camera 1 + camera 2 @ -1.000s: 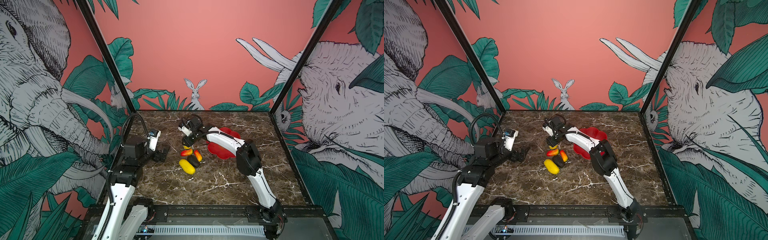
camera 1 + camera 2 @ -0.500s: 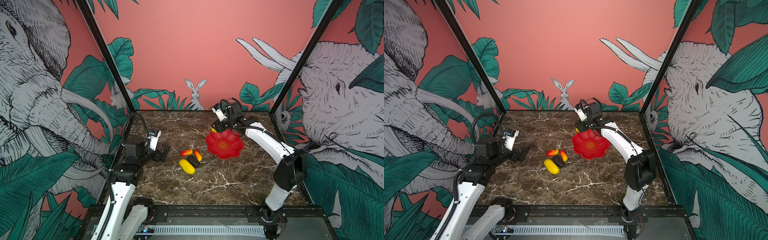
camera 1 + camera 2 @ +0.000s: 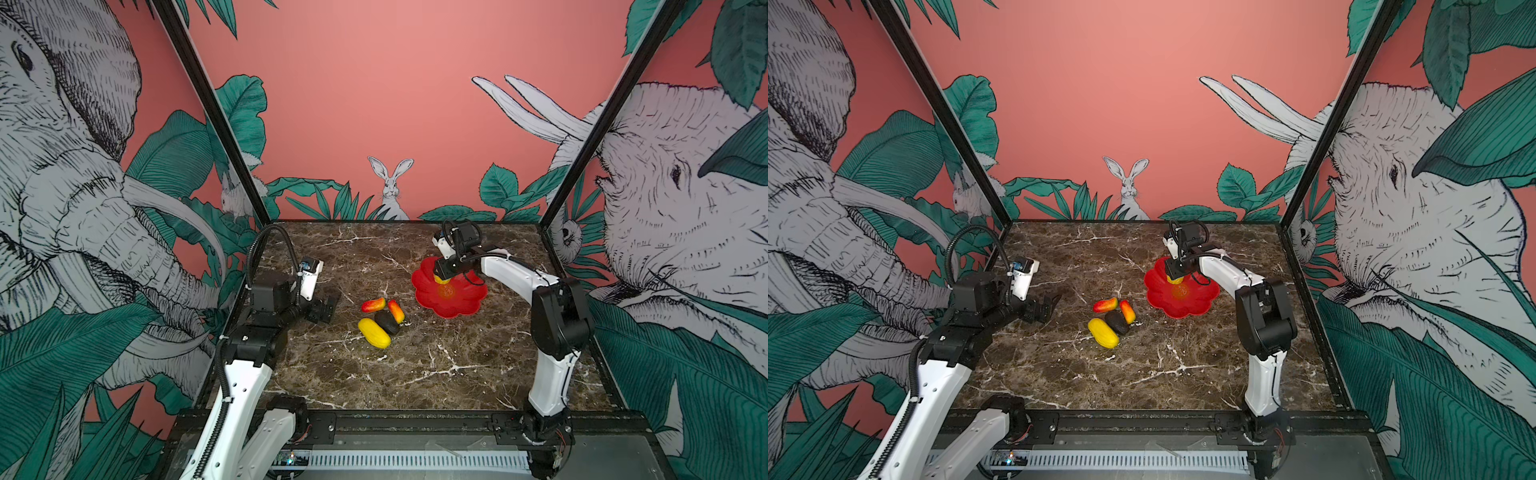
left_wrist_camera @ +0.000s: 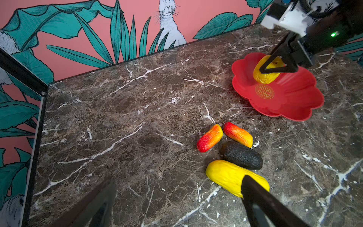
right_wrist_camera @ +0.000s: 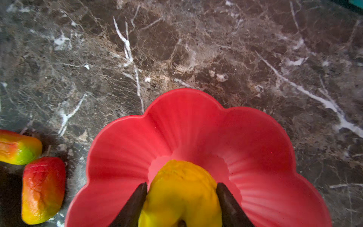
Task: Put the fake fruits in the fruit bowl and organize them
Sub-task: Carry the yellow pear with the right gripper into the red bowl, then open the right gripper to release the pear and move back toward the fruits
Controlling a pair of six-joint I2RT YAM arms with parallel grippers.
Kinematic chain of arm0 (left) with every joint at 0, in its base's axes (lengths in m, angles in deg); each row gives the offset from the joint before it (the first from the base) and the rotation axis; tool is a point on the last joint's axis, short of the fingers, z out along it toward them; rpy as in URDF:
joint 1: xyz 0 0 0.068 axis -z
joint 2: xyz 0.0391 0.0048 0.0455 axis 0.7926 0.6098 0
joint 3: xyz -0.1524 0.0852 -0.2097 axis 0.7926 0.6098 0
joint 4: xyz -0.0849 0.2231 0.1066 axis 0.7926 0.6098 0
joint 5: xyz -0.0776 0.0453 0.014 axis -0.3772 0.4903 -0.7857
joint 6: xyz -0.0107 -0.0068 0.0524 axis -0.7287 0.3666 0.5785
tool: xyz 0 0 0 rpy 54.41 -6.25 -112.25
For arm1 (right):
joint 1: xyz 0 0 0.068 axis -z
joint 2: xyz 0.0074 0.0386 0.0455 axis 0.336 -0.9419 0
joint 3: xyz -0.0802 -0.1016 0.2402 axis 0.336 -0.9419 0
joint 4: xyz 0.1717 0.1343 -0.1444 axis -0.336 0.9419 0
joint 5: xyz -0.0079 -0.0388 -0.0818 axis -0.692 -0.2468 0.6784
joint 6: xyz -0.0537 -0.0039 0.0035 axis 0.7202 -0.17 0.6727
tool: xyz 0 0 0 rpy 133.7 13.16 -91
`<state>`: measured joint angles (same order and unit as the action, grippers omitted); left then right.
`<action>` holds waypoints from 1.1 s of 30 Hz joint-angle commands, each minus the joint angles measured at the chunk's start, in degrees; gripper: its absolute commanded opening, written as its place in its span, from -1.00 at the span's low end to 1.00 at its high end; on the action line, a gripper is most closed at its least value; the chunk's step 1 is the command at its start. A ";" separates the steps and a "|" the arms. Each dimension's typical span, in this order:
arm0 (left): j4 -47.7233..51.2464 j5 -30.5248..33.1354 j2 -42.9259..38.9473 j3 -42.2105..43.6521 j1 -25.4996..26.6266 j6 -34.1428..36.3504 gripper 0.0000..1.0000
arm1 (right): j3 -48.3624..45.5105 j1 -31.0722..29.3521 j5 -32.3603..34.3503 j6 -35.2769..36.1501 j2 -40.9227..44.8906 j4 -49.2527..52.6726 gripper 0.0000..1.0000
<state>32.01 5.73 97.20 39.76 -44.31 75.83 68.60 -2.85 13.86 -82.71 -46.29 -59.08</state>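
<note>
My right gripper is just above the bottom of the bowl, so next it will move down slightly and open its fingers to release the round yellow fruit (image 4: 265, 77).
The red flower-shaped fruit bowl (image 3: 457, 305) (image 3: 1190, 305) sits right of centre on the marble. My right gripper (image 3: 442, 276) (image 5: 181, 183) is shut on the round yellow fruit (image 4: 265, 77) (image 5: 181, 176), low inside the bowl's far half. Whether the fruit touches the dish I cannot tell. Left of the bowl lie two red-orange fruits (image 3: 373, 304) (image 3: 396, 311), a dark oval one (image 3: 387, 322) and a long yellow one (image 3: 374, 332), bunched together. My left gripper (image 3: 328, 305) (image 4: 178, 178) stands open and empty, left of that cluster.
Printed walls with black corner posts (image 3: 216, 124) (image 3: 590, 145) close in the marble table (image 3: 415, 374) on the left, back and right. A black rail (image 3: 395, 424) runs along the front edge. The right arm's elbow (image 3: 559, 316) stands right of the bowl.
The right gripper carried the round yellow fruit from the cluster rightward to the bowl's back edge, then down into the bowl. The left arm has not moved.
</note>
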 commanded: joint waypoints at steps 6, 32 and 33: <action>0.57 0.16 -0.38 0.12 -0.12 0.41 0.99 | -1.07 0.45 1.23 -0.79 -2.90 -4.98 -0.86; 0.41 0.24 -1.51 -0.09 -0.08 0.85 0.99 | -0.10 -3.31 5.67 5.67 11.55 2.92 0.98; 0.35 0.24 -1.55 -0.05 -0.14 0.85 0.99 | -0.42 -3.99 5.89 6.30 12.46 3.14 0.98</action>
<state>32.01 6.38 96.65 39.76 -44.31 75.83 67.07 -4.55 18.51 -79.30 -37.76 -57.77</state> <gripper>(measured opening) 0.996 0.992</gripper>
